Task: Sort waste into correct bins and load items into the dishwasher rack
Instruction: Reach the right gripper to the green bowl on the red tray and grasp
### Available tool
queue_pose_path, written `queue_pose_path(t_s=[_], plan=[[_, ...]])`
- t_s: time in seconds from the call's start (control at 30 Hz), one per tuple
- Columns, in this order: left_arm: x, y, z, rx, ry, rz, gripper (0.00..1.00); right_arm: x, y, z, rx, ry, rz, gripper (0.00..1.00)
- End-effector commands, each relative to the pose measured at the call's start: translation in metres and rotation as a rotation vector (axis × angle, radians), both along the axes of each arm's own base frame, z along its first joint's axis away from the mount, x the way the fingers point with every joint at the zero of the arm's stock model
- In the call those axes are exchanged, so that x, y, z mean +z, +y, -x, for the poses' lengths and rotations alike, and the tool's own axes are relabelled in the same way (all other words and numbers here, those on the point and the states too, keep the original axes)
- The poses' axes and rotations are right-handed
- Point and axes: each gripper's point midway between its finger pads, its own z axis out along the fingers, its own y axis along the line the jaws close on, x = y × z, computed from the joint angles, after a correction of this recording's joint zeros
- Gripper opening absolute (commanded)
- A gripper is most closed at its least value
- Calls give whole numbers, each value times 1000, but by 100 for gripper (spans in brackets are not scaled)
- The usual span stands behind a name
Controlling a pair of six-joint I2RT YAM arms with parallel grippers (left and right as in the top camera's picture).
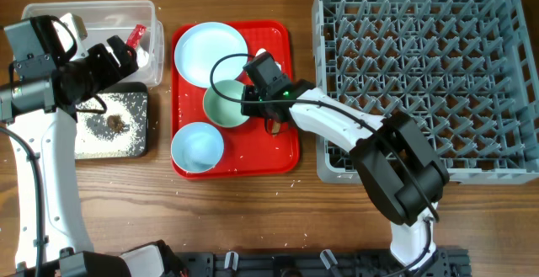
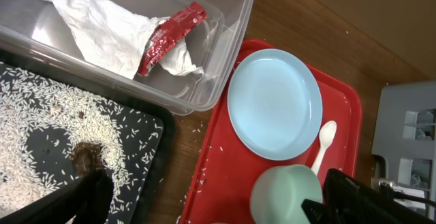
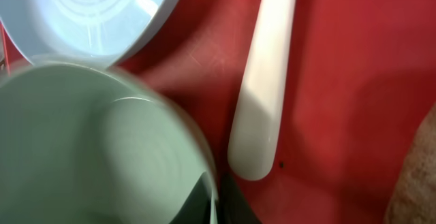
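The bowl will next go up and outward in my right gripper, which will let it go at the rack's empty far tray-side corner, to its right in the overhead view.
My right gripper (image 1: 249, 100) is shut on the rim of a pale green bowl (image 1: 223, 107) on the red serving tray (image 1: 278, 155), one finger inside and one outside (image 3: 214, 200). The white spoon (image 3: 262, 81) lies just beside that bowl, right of the pale blue plate (image 1: 210, 51). A second bowl, pale blue (image 1: 198, 146), sits at the tray's front. My left gripper (image 1: 126, 55) is open and empty above the clear tub (image 1: 50, 12) and the black tray (image 1: 139, 100). The tub holds the red wrapper (image 2: 170, 37) and the white tissue (image 2: 102, 26). The black tray holds rice grains (image 2: 41, 125) and a brown lump (image 2: 85, 157). No yellow cup shows.
The grey dishwasher rack (image 1: 421, 75) fills the right side, its near left edge next to the red tray. A rough brown piece (image 3: 419, 169) lies on the red tray right of the spoon. Loose rice grains lie on the tray and on the wood between the tray and the bins.
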Motion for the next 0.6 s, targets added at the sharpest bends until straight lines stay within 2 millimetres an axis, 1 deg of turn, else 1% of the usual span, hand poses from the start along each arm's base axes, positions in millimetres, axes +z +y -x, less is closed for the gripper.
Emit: queue_pose_path(t_s=[0.0, 0.07, 0.13, 0.17, 0.23, 0.27, 0.33, 0.4, 0.43, 0.47, 0.57], plan=[[10, 3, 0, -7, -26, -22, 100, 1, 4, -3, 7, 1, -12, 4], [10, 3, 0, -6, -26, -22, 100, 10, 5, -3, 21, -1, -39, 4], [10, 3, 0, -7, -26, -22, 100, 28, 1, -2, 49, -27, -34, 4], [10, 3, 0, -7, -27, -22, 100, 44, -4, -2, 64, -53, -28, 4], [10, 3, 0, -7, -26, -22, 100, 68, -15, -1, 47, -94, -6, 4], [10, 3, 0, -7, -26, -22, 100, 87, -23, -1, 41, -133, 10, 4], [10, 3, 0, -7, -26, -22, 100, 120, -40, -1, -2, -203, 40, 4], [10, 3, 0, -7, -26, -22, 100, 155, -69, -2, -85, -295, 109, 4], [10, 3, 0, -7, -26, -22, 100, 166, -84, -2, -129, -332, 156, 4], [10, 3, 0, -7, -27, -22, 100, 179, -111, -3, -203, -381, 247, 4], [10, 3, 0, -7, -26, -22, 100, 199, -169, -3, -364, -478, 492, 4]])
